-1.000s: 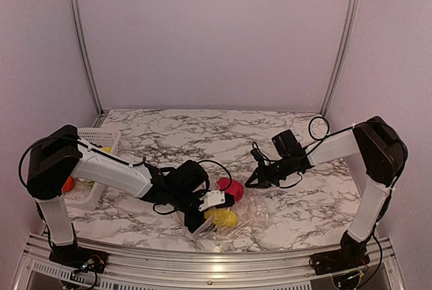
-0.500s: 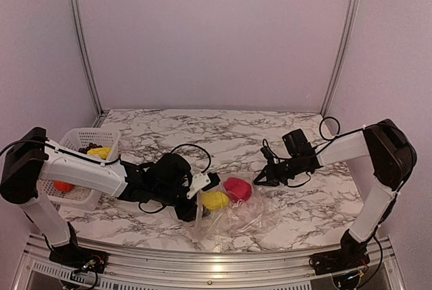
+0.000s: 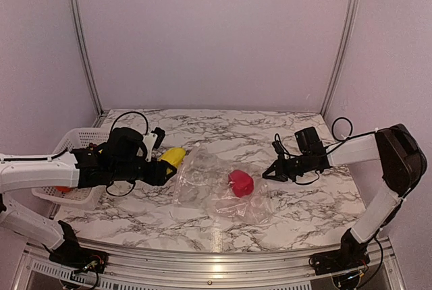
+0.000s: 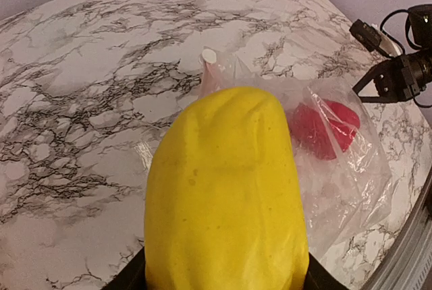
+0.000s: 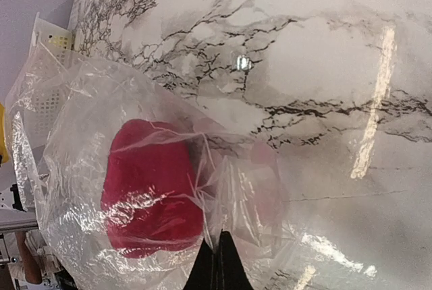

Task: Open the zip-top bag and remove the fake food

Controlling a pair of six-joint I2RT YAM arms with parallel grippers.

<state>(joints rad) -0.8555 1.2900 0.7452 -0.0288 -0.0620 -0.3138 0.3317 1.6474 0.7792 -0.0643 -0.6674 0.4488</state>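
The left gripper will next swing away from the bag (image 3: pixel 209 185), over the near end of the white lattice basket, and let go of the yellow piece, because the piece is clear of the plastic.
The clear zip-top bag (image 3: pixel 209 185) lies crumpled on the marble table with a pink-red fake food piece (image 3: pixel 241 182) inside it. My left gripper (image 3: pixel 162 163) is shut on a yellow oblong fake food piece (image 3: pixel 173 156), held outside the bag at its left edge. In the left wrist view that yellow piece (image 4: pixel 226 189) fills the space between the jaws of the left gripper (image 4: pixel 226 280), with the bag (image 4: pixel 344 175) beyond. My right gripper (image 3: pixel 270 172) pinches the bag's right edge. The right wrist view shows the right gripper (image 5: pixel 217 257) shut on a fold of the bag's plastic (image 5: pixel 256 168) beside the red piece (image 5: pixel 152 189).
A white lattice basket (image 3: pixel 75 140) stands at the table's left edge, partly behind my left arm. Purple walls close in the back and sides. The metal rail runs along the near edge.
My left gripper closed on the yellow piece, drew it out of the bag and carried it left toward the basket. The bag spread out; my right gripper shifted slightly right, still pinching it.
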